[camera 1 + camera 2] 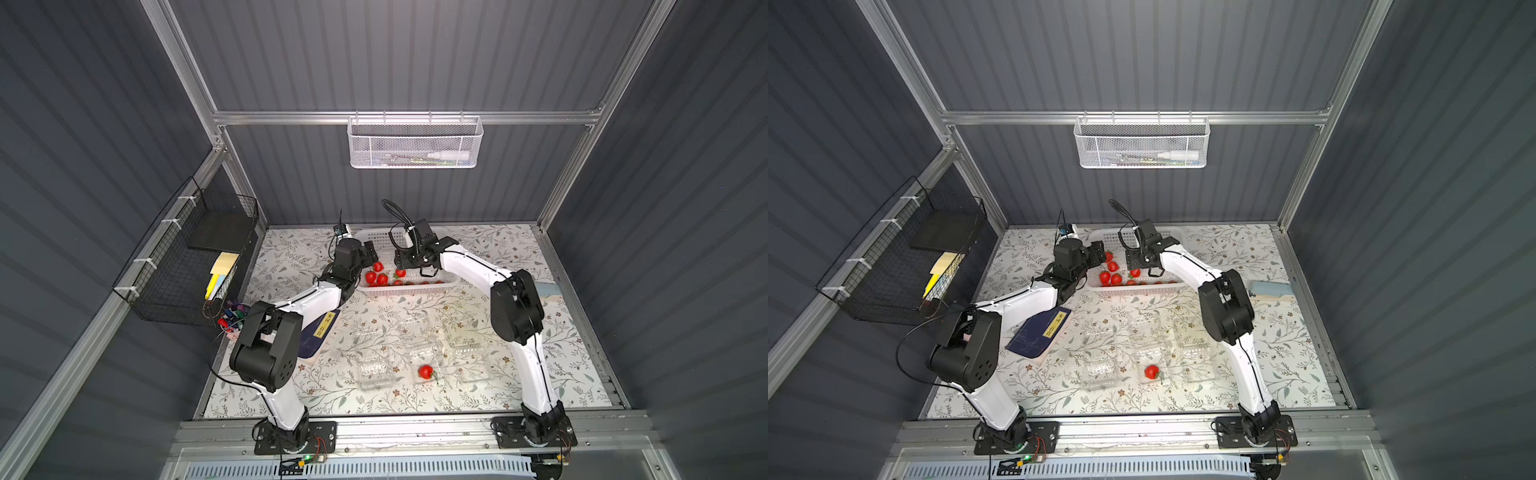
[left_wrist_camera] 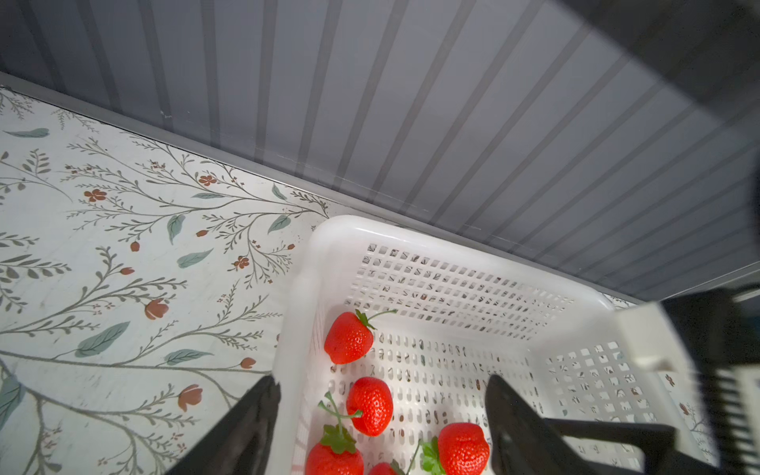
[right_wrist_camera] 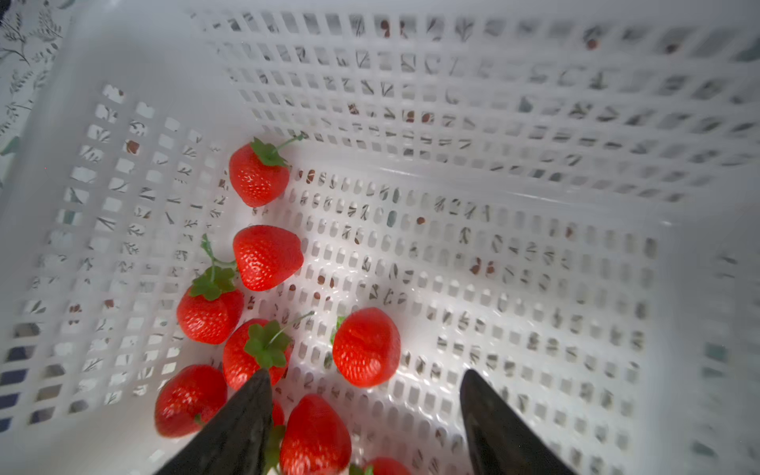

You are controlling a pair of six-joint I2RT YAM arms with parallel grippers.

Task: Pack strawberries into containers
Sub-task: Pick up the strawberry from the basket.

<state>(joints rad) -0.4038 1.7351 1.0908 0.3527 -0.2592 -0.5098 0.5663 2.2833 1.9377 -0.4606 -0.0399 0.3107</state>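
Note:
The robot's right gripper will go down next into the basket onto the strawberry set apart from the cluster (image 1: pixel 400 272) (image 3: pixel 366 346), because the bare bottom of the basket beside it leaves room for both open fingers.
Several red strawberries (image 3: pixel 267 257) lie at the left end of the white perforated basket (image 1: pixel 411 291), seen too from the left wrist (image 2: pixel 370 405). My left gripper (image 2: pixel 382 380) is open at that end, one finger outside the basket wall (image 2: pixel 296 329) and one inside. Over the berries my right gripper (image 3: pixel 365 372) is open and holds nothing. Both grippers appear in a top view, left (image 1: pixel 371 254) and right (image 1: pixel 428 272). Three clear containers (image 1: pixel 376 372) stand open on the mat near the front. One strawberry (image 1: pixel 425 371) lies in the middle container (image 1: pixel 1152 357).
A dark blue flat device (image 1: pixel 1040 332) lies under my left arm. A black wire rack (image 1: pixel 187 266) and a cup of pens (image 1: pixel 232 320) are at the left wall. A white mesh basket (image 1: pixel 413 143) hangs on the back wall. A pale blue object (image 1: pixel 1268 289) sits at the right.

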